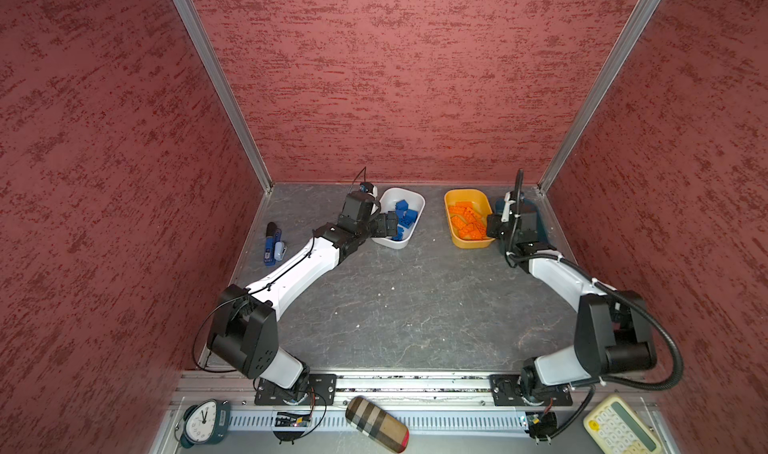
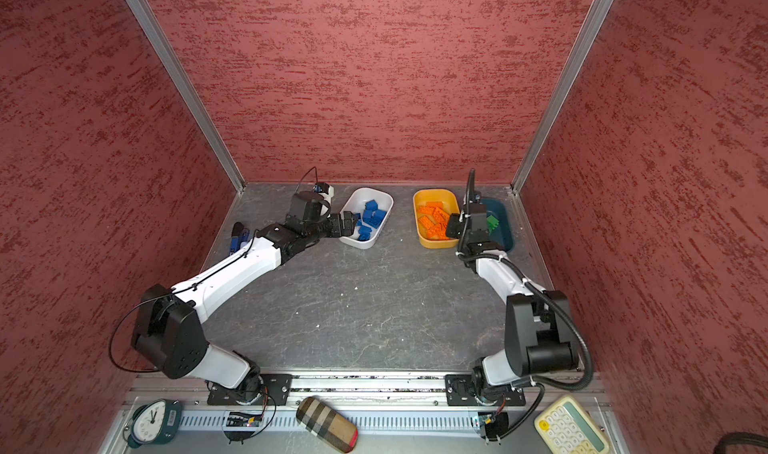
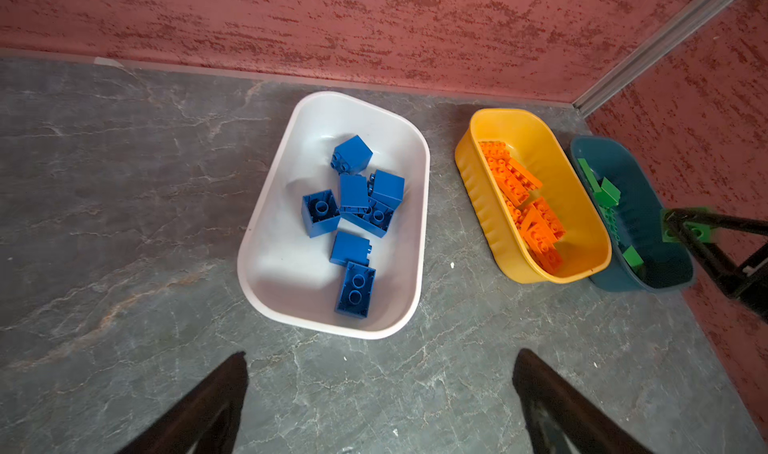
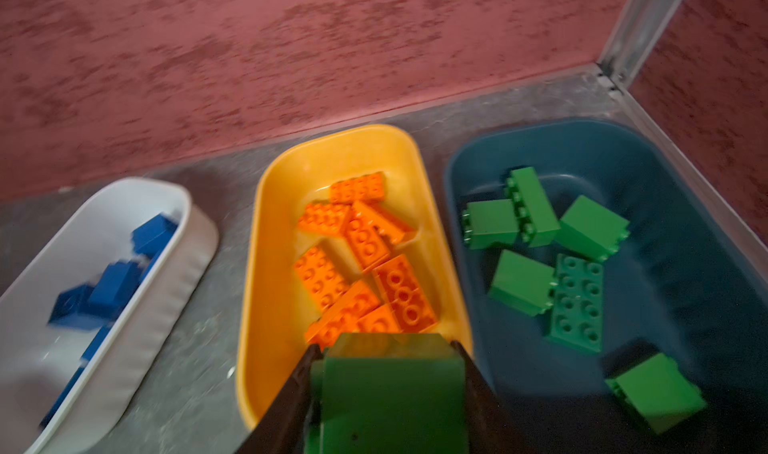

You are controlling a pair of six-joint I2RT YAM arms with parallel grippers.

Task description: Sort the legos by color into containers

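Observation:
My right gripper next moves past the yellow tub's rim and down over the wall side of the teal tub's bottom. The lego then drops there, since green ones lie there.
Three containers stand in a row by the back wall. The white tub [image 3: 266, 223] holds several blue legos [image 3: 353, 198]. Orange legos [image 4: 361, 244] fill the yellow tub [image 4: 266, 265]. In the dark teal tub [image 4: 665, 273] lie several green legos [image 4: 536, 211]. My left gripper [image 3: 380, 353] is open and empty, just short of the white tub's near rim [image 1: 399, 244]. My right gripper [image 4: 384, 344] is shut on a green lego [image 4: 390, 398], held in the air over the near ends of the yellow and teal tubs. In the top left view my right wrist hides most of the teal tub [image 2: 505, 227].
A blue-and-black gadget [image 1: 273, 244] lies by the left wall. On the front ledge are a clock [image 1: 203, 420], a checked case [image 1: 376, 423] and a calculator [image 1: 621, 429]. The red back wall and the right corner post [image 4: 623, 57] stand close behind the tubs.

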